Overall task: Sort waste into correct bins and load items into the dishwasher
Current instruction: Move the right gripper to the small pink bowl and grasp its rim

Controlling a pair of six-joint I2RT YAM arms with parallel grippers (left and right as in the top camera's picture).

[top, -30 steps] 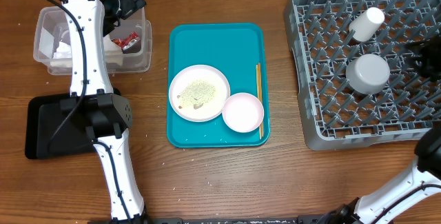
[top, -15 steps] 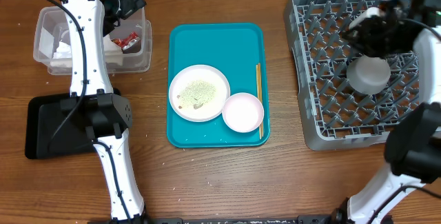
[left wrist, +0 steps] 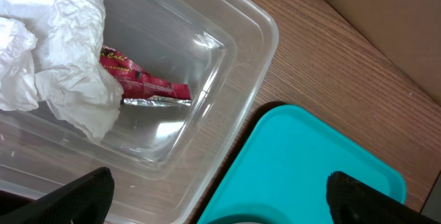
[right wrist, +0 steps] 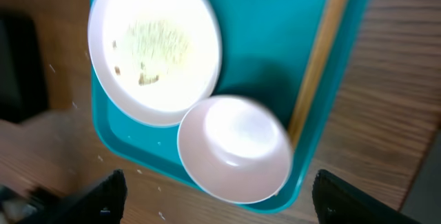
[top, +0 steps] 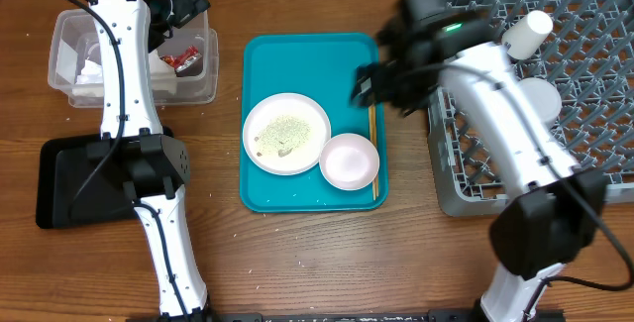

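The bowl looks empty. My right gripper needs to move back and to the left in the overhead view next, then down onto the bowl's rim beside the plate.
The white plate (top: 286,133) with rice grains (right wrist: 148,41) and a whitish bowl (top: 349,161) lie on the teal tray (top: 307,54), chopsticks (top: 372,154) along its right side. My right gripper (top: 378,86) hovers blurred above that edge, open and empty; the right wrist view has it (right wrist: 227,200) over the bowl (right wrist: 234,148). My left gripper (top: 191,10) hangs open over the clear tub (top: 203,92), which holds the napkin (left wrist: 62,58) and red packet (left wrist: 145,83). The grey rack (top: 594,154) carries the cup (top: 525,33) and an upturned bowl (top: 545,99).
A black tray (top: 59,178) lies at the left edge, partly under the left arm's elbow. A few rice grains are scattered on the wooden table in front of the teal tray. The right arm stretches across the rack's left side.
The right arm has swung left from the rack to above the teal tray's right side, and its jaws stand wider. The left arm has not moved.
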